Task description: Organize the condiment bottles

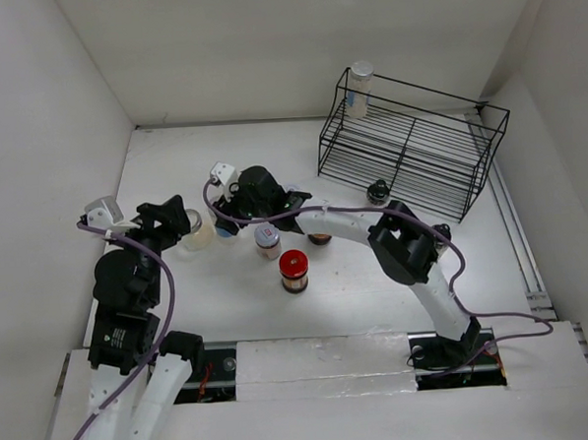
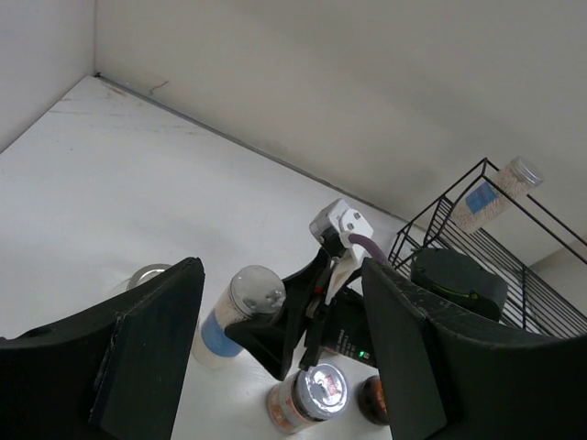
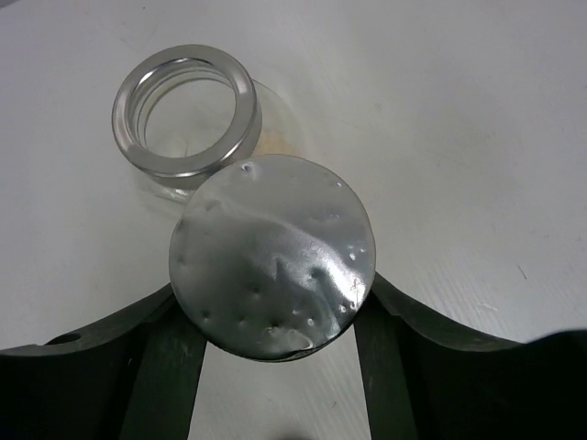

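My right gripper rises next, swings over to the rack and lowers the shaker onto the top shelf [image 1: 391,120] beside the one there, as both have blue labels.
My right gripper [image 3: 272,307] is shut on a blue-labelled shaker with a dented silver lid [image 3: 272,257], which stands on the table at left of centre [image 1: 222,225]. It also shows in the left wrist view [image 2: 240,307]. A clear jar with a silver rim [image 3: 188,115] stands just beyond it [image 1: 195,231]. My left gripper [image 2: 275,367] is open and empty, hovering just left of these [image 1: 179,224]. An orange-labelled jar with a silver lid [image 1: 266,239], a red-lidded dark jar [image 1: 294,269], a dark jar [image 1: 320,238] and a black-capped jar [image 1: 377,191] stand nearby.
A black wire rack [image 1: 418,144] stands at the back right with one blue-labelled shaker [image 1: 359,88] on its top shelf. White walls enclose the table on three sides. My right arm [image 1: 353,225] stretches across the middle.
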Controlling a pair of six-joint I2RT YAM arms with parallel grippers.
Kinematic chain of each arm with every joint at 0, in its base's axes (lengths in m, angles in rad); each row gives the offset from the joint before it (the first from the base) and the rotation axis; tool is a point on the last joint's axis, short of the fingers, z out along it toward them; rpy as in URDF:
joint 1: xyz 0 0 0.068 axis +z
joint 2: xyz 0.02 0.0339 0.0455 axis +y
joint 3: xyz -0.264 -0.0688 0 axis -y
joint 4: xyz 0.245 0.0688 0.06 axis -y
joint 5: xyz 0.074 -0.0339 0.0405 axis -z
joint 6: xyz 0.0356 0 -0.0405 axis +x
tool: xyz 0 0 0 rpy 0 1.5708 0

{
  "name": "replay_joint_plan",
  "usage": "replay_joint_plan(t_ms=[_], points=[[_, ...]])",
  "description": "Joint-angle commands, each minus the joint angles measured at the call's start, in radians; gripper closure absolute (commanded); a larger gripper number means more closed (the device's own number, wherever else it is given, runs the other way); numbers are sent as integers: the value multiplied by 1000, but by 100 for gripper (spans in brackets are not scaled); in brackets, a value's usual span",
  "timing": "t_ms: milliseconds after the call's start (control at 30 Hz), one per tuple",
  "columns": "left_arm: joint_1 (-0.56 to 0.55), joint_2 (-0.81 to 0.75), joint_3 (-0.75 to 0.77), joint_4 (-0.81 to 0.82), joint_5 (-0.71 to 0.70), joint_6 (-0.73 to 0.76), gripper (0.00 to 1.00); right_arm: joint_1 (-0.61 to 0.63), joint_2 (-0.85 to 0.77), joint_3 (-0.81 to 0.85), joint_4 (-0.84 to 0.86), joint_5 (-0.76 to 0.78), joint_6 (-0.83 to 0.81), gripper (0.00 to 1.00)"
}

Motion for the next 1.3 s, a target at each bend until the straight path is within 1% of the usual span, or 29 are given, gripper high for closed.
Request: replay_joint_plan(t_ms=[0,67,100,167,267,300,333,400,433,467,500,533,600,633,667,700,767,800,967,1067,1133,1267], points=[[5,11,-2,45,24,16,35,7,-190,-77,195,30,23,55],[5,21,-2,45,24,25,35,-24,-267,-109,210,30,32,55],[5,22,-2,45,24,25,35,-36,-340,-132,210,30,32,55],[5,22,-2,45,34,25,35,-65,-412,-151,220,21,32,56],[5,31,-2,45,34,25,35,-153,-538,-175,220,-9,41,56],[5,31,-2,45,34,25,35,-208,-563,-186,220,-10,41,56],[5,31,-2,45,34,25,35,-238,-604,-186,200,-10,41,56],[5,31,-2,45,34,25,35,-303,-637,-186,174,22,41,58],[5,31,-2,45,34,25,35,-376,-649,-169,143,23,41,58],[5,31,-2,45,34,25,35,-415,-661,-143,131,23,41,58],[5,40,-2,45,43,25,35,-452,-661,-129,118,48,41,58],[5,40,-2,45,43,25,35,-520,-661,-113,103,59,41,58],[5,40,-2,54,43,25,35,-590,-661,-56,71,73,50,59],[5,40,-2,54,43,25,35,-623,-643,-34,71,73,60,59],[5,49,-2,54,43,25,35,-683,-629,-10,45,73,60,59],[5,49,-2,54,43,25,35,-708,-594,45,27,73,60,59],[5,49,-2,54,43,25,35,-771,-559,97,-9,64,71,59],[5,49,-2,54,43,25,35,-788,-540,140,-35,64,71,59],[5,49,-2,54,43,25,35,-861,-431,228,-104,44,71,60],[5,58,8,54,43,25,35,-881,-395,228,-115,44,71,60],[5,58,8,54,43,34,35,-891,-382,228,-115,18,71,61],[5,58,8,54,43,34,35,-891,-382,161,-115,18,71,61]])
